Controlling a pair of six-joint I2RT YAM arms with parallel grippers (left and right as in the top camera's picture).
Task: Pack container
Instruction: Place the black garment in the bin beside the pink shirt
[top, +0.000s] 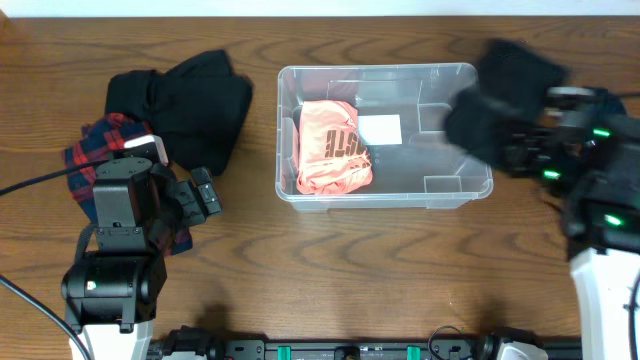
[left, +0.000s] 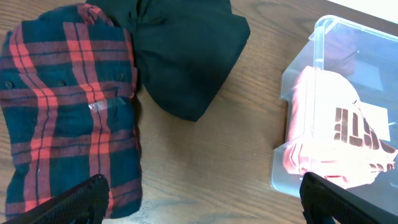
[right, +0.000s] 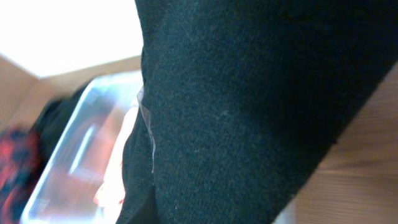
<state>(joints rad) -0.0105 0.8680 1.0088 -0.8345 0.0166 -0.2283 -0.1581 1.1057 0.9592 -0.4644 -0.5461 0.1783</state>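
I should move the black garment over the container's end with my right gripper and lower it at the white label (top: 380, 128).
The clear container (top: 285, 185) stands at the table's middle, with a folded orange garment (top: 333, 147) in its left half and a white label (top: 380, 128) on its base. My right gripper (top: 515, 150) is at the container's right end, shut on a black garment (top: 500, 90) that hangs over that end. This black garment (right: 249, 106) fills the right wrist view and hides the fingers; the container (right: 81, 155) shows beyond it. My left gripper (left: 205, 205) is open over bare table, between a plaid shirt (left: 68, 118) and the container (left: 298, 93).
A second black garment (top: 195, 105) lies left of the container, partly under the red and blue plaid shirt (top: 100, 150). The left arm's base (top: 115, 270) stands at the front left, and the right arm's base (top: 605, 280) at the front right.
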